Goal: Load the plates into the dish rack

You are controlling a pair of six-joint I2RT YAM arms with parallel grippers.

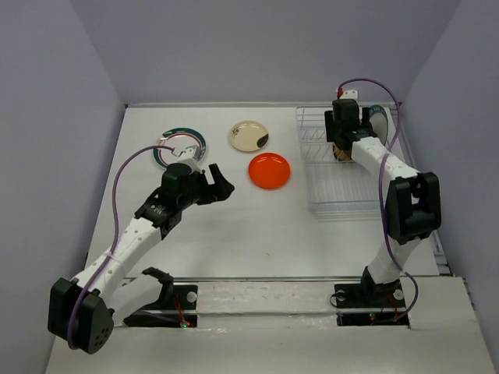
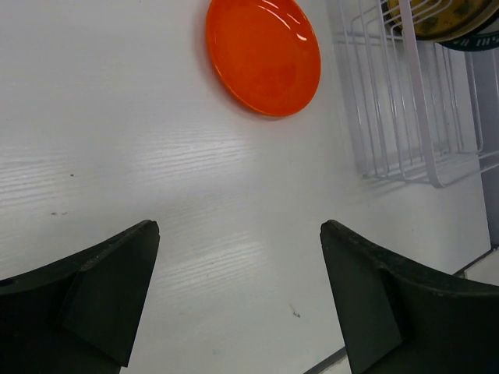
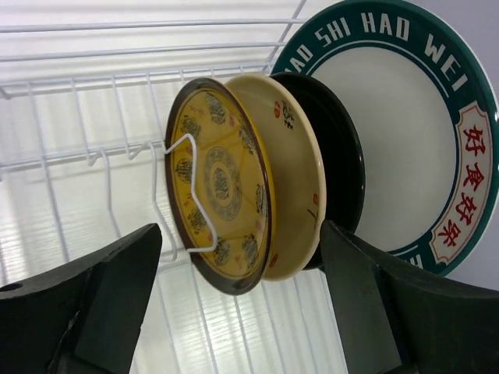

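Next, my empty left gripper will move down toward the rack (image 1: 335, 191), onto the orange-red plate's nearest rim, which lies below it and to its right in the top view.
The dish rack (image 1: 335, 191) stands at the right. In the right wrist view four plates stand upright in the rack (image 3: 117, 78): a gold patterned plate (image 3: 222, 183), a cream plate (image 3: 300, 167), a glossy black plate (image 3: 343, 148) and a teal-rimmed white plate (image 3: 390, 132). My right gripper (image 1: 342, 145) is open over them (image 3: 242, 230), its fingers on either side of the gold and cream plates' lower edges. On the table lie an orange-red plate (image 1: 269, 171), a cream plate (image 1: 249, 136) and a teal-rimmed plate (image 1: 181, 146), partly hidden by my left arm. My left gripper (image 1: 221, 185) is open and empty (image 2: 239, 230), short of the orange-red plate (image 2: 263, 54).
The table is white with grey walls on three sides. In the left wrist view the rack's near corner (image 2: 405, 101) shows at the upper right, with the gold plate's edge (image 2: 440, 19) above it. The arm bases sit at the near edge.
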